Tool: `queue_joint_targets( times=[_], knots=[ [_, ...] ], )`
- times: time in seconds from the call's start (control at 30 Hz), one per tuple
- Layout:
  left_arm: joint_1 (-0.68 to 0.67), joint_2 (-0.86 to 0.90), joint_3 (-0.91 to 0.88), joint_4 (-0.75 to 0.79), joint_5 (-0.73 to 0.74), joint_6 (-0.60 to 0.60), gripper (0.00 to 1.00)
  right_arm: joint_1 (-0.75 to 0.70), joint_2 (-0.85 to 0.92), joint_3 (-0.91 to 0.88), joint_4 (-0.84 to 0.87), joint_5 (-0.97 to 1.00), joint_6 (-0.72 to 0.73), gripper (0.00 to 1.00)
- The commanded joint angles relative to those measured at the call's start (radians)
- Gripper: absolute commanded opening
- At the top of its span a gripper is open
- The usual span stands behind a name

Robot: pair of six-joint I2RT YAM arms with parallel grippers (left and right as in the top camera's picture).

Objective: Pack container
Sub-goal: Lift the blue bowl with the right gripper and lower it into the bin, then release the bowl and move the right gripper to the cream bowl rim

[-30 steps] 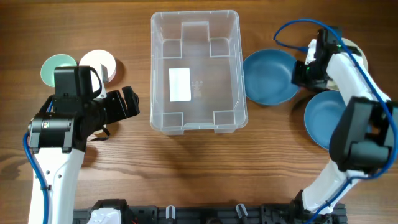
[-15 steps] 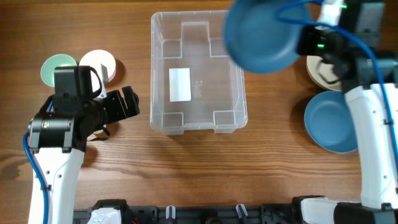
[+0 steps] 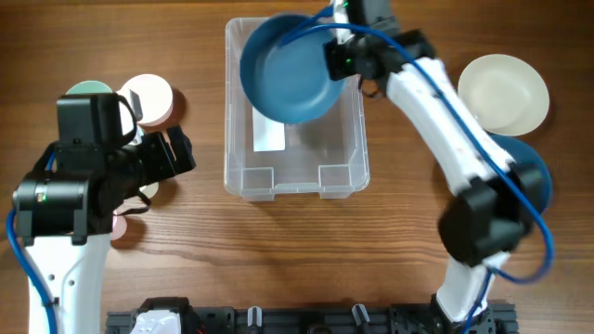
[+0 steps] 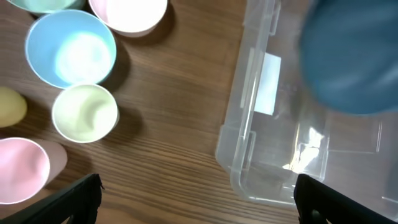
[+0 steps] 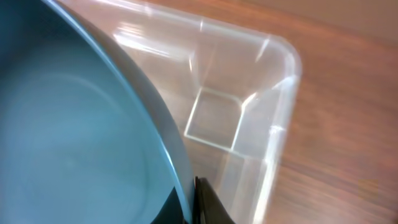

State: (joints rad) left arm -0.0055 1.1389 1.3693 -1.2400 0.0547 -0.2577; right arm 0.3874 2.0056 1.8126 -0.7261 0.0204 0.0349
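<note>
My right gripper brings the dark blue bowl down into the container's far half (image 5: 214, 118) next and releases the bowl's rim.
The clear plastic container (image 3: 343, 158) stands at the table's middle back, its white label partly showing. My right gripper (image 3: 334, 57) is shut on the rim of a dark blue bowl (image 3: 286, 70) and holds it above the container's far half. In the right wrist view the blue bowl (image 5: 74, 124) fills the left, pinched by the fingers (image 5: 191, 202), with the container (image 5: 273, 93) below. My left gripper (image 3: 181, 153) is open and empty, left of the container. In the left wrist view its fingers (image 4: 196, 202) frame the container's corner (image 4: 249, 162), with the blue bowl (image 4: 354, 56) blurred above.
A cream bowl (image 3: 504, 93) and another dark blue bowl (image 3: 534, 181) sit at the right. Small bowls sit at the left: light blue (image 4: 70, 48), pale green (image 4: 85, 113), pink (image 4: 22, 179), a pinkish-white one (image 4: 127, 12), and a yellow thing (image 4: 11, 106).
My right arm has carried the blue bowl leftward from beside the container to above its far half. The left arm has shifted slightly left.
</note>
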Motion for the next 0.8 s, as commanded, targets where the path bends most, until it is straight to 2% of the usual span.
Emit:
queue_joint_targets(
  times=[0.0, 0.13, 0.2, 0.23, 0.3, 0.33, 0.43, 0.47, 0.57, 0.67, 0.77],
  knots=[
    [0.002, 0.001, 0.024, -0.027, -0.082, -0.012, 1.00, -0.001, 0.082, 0.007, 0.043, 0.013, -0.002, 0.04],
    [0.002, 0.029, 0.024, -0.036, -0.135, 0.015, 1.00, -0.002, 0.119, 0.007, 0.089, 0.013, 0.022, 0.04],
    [0.002, 0.043, 0.024, -0.032, -0.135, 0.016, 1.00, -0.002, 0.119, 0.007, 0.115, 0.010, 0.025, 0.09],
    [0.002, 0.048, 0.024, -0.032, -0.135, 0.018, 1.00, -0.001, 0.119, 0.007, 0.119, 0.009, 0.026, 0.17],
    [0.002, 0.055, 0.024, -0.032, -0.135, 0.018, 1.00, -0.002, 0.119, 0.007, 0.112, 0.010, 0.025, 0.22],
    [0.002, 0.055, 0.024, -0.032, -0.135, 0.018, 1.00, -0.002, 0.119, 0.007, 0.106, 0.010, 0.024, 0.29],
    [0.002, 0.055, 0.024, -0.032, -0.135, 0.018, 1.00, -0.002, 0.110, 0.007, 0.084, 0.010, 0.025, 0.29],
    [0.002, 0.055, 0.024, -0.032, -0.135, 0.018, 1.00, -0.002, 0.094, 0.007, 0.072, 0.011, 0.024, 0.32],
    [0.002, 0.055, 0.024, -0.032, -0.135, 0.018, 1.00, -0.019, -0.041, 0.008, 0.032, 0.027, 0.026, 0.42],
    [0.002, 0.055, 0.024, -0.032, -0.135, 0.018, 1.00, -0.094, -0.206, 0.008, -0.006, 0.151, 0.125, 0.61],
    [0.002, 0.055, 0.024, -0.032, -0.135, 0.018, 1.00, -0.270, -0.335, 0.008, -0.078, 0.163, 0.246, 0.65]
  ],
)
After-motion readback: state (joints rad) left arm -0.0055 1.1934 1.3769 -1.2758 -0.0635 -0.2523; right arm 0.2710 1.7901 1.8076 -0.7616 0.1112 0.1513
